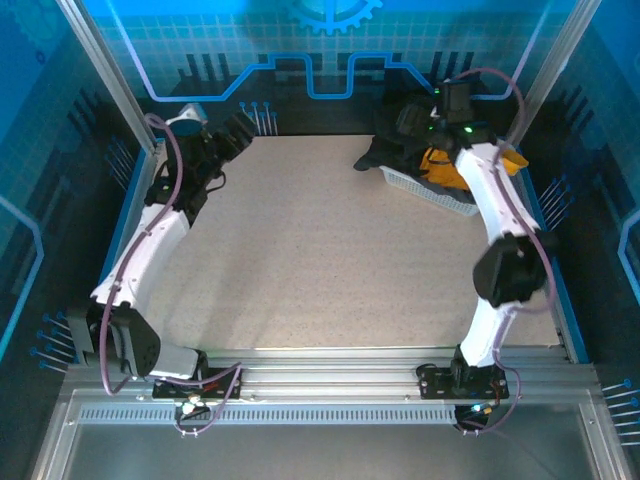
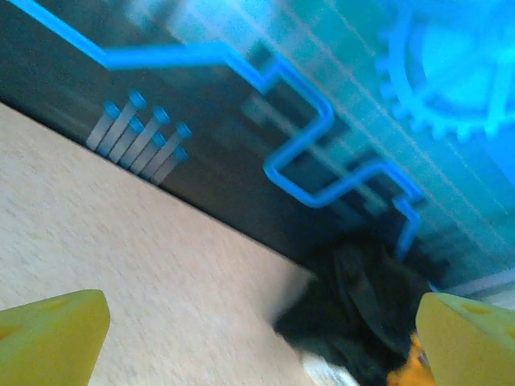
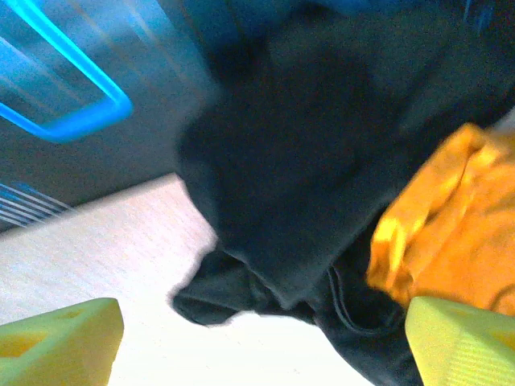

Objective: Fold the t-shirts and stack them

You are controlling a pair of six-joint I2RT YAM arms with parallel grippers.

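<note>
My right gripper will next go down to the bunched folds of the black t-shirt beside the orange t-shirt and close there, because the black t-shirt is uncovered on top.
A black t-shirt (image 1: 378, 152) spills out of a white basket (image 1: 432, 192) at the table's far right, and an orange-yellow t-shirt (image 1: 442, 166) is bunched in the basket beside it. My right gripper (image 1: 412, 122) hovers over the black cloth. In the right wrist view it (image 3: 261, 347) stands open, with the black t-shirt (image 3: 306, 177) and the orange t-shirt (image 3: 451, 233) just beyond its yellow fingertips (image 3: 56, 342). My left gripper (image 1: 238, 132) is at the far left, open (image 2: 261, 346) and holding nothing. It faces the black t-shirt (image 2: 362, 305) across bare table.
The beige table (image 1: 320, 260) stretches between the two arms. A blue patterned back wall (image 1: 320, 60) and aluminium frame posts (image 1: 110, 80) close the far side. The basket's white rim (image 2: 330, 374) peeks out under the black cloth in the left wrist view.
</note>
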